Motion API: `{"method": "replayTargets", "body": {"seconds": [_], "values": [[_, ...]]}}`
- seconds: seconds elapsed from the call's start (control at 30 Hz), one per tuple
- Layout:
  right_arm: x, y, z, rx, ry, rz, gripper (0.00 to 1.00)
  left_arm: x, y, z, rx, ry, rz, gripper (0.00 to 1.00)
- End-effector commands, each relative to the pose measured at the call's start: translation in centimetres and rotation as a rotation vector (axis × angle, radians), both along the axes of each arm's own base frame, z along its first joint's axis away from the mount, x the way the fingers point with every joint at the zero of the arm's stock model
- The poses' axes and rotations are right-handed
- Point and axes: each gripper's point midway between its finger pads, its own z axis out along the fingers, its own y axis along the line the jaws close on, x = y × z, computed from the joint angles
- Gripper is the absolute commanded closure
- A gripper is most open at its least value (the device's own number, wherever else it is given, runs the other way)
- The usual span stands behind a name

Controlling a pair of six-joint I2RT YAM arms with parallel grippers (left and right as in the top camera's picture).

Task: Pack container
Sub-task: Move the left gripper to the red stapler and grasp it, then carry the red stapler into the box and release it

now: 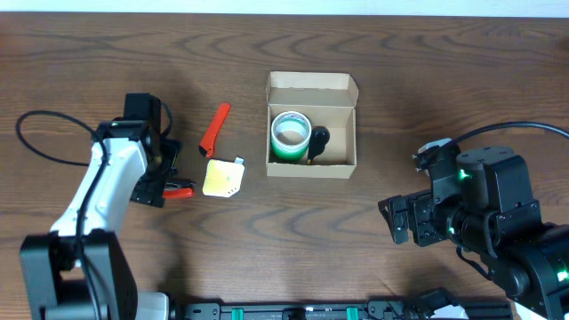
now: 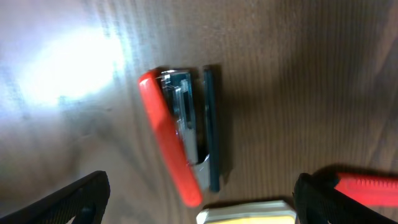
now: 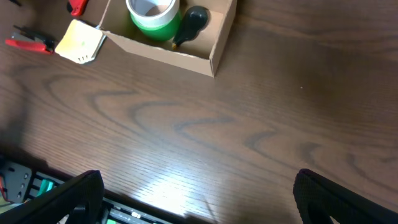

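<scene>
The left gripper lowers next, shifts toward the yellow pad and closes across the narrow body of the red stapler (image 1: pixel 180 190), as the stapler is still below my open fingers.
The tan cardboard container (image 1: pixel 311 169) stands open at the table's middle. It holds a green tape roll (image 1: pixel 291 135) and a black object (image 1: pixel 318 140). It also shows in the right wrist view (image 3: pixel 217 46) with the roll (image 3: pixel 152 15). A red stapler (image 1: pixel 180 190) lies left of it, and in the left wrist view (image 2: pixel 168 130) it is seen just ahead of the jaws. My left gripper (image 1: pixel 160 173) (image 2: pixel 199 202) is open and empty above the stapler. My right gripper (image 1: pixel 402 220) (image 3: pixel 199 196) is open and empty, to the right of and nearer than the container.
A yellow pad of notes (image 1: pixel 222 178) (image 2: pixel 249 214) (image 3: pixel 79 42) lies next to the stapler. A red box cutter (image 1: pixel 213 127) (image 2: pixel 367 185) lies beyond it. A black cable (image 1: pixel 40 138) loops at the left. A dark rail (image 1: pixel 293 311) runs along the front edge.
</scene>
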Motion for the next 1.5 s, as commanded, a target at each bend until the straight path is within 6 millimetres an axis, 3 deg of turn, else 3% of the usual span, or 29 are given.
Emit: {"method": "replayTargets", "body": {"seconds": [0.0, 0.77, 0.87, 0.93, 1.17, 1.3, 1.47], "values": [[-0.1, -0.1, 0.0, 0.002, -0.003, 0.005, 0.01, 0.1, 0.0, -1.8, -0.007, 0.040, 0.018, 0.05], [-0.1, -0.1, 0.0, 0.002, -0.003, 0.005, 0.01, 0.0, -0.4, -6.9, -0.027, 0.142, -0.018, 0.05], [-0.1, -0.1, 0.0, 0.002, -0.003, 0.005, 0.01, -0.2, -0.4, -7.2, -0.028, 0.155, -0.018, 0.00], [-0.1, -0.1, 0.0, 0.002, -0.003, 0.005, 0.01, -0.3, -0.5, -7.3, -0.034, 0.163, -0.018, 0.12], [-0.1, -0.1, 0.0, 0.002, -0.003, 0.005, 0.01, -1.0, -0.5, -7.4, -0.036, 0.191, -0.018, 0.71], [-0.1, -0.1, 0.0, 0.002, -0.003, 0.005, 0.01, -1.1, -0.6, -7.4, -0.036, 0.195, -0.018, 0.92], [-0.1, -0.1, 0.0, 0.002, -0.003, 0.005, 0.01, -0.8, -1.2, -7.3, -0.069, 0.182, -0.052, 0.94]]}}
